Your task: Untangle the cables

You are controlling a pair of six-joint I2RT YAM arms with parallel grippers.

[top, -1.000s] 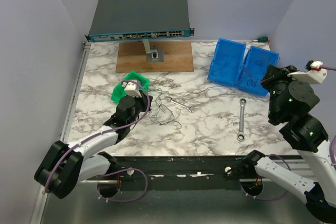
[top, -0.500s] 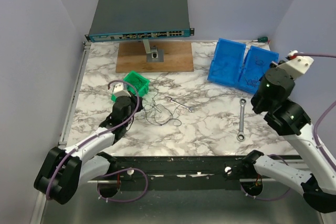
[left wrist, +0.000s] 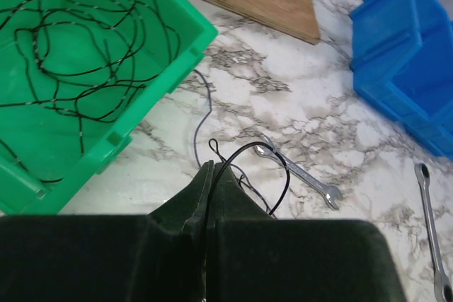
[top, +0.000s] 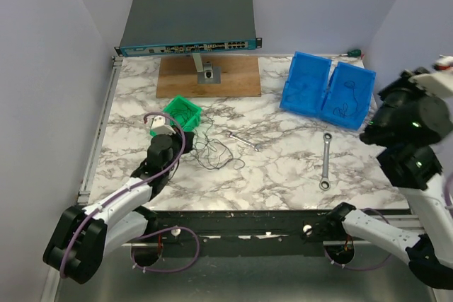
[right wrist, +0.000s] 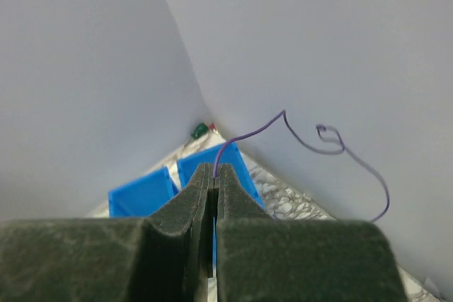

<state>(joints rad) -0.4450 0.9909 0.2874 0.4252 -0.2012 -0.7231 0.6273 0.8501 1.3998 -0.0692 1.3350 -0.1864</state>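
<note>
My right gripper descends outward over the blue bin by the side [top: 347, 97] [right wrist: 197, 166] next, to release the wire where another lies.
A small bundle of thin dark cables [top: 216, 152] lies on the marble table right of the green bin [top: 182, 112]. My left gripper [left wrist: 211, 167] is shut on a black cable [left wrist: 272, 157] that loops out of its tips above the table, just right of the bin. The green bin [left wrist: 152, 68] holds more loose black cable [left wrist: 71, 47]. My right gripper [right wrist: 215, 168] is shut on a thin purple-blue wire [right wrist: 311, 139] and is raised high at the right, above the blue bins [right wrist: 141, 196]. A few thin wires lie in the blue bins [top: 340, 104].
A small silver wrench [top: 244, 139] lies by the bundle and a ratchet wrench [top: 325, 160] lies farther right. A network switch [top: 187, 22] and a wooden board [top: 209, 76] stand at the back. Walls close in on the left, back and right.
The right arm rose and swung right from over the blue bins, taking its wire up; the long strand across the table is gone. The left gripper drew back towards the near left.
</note>
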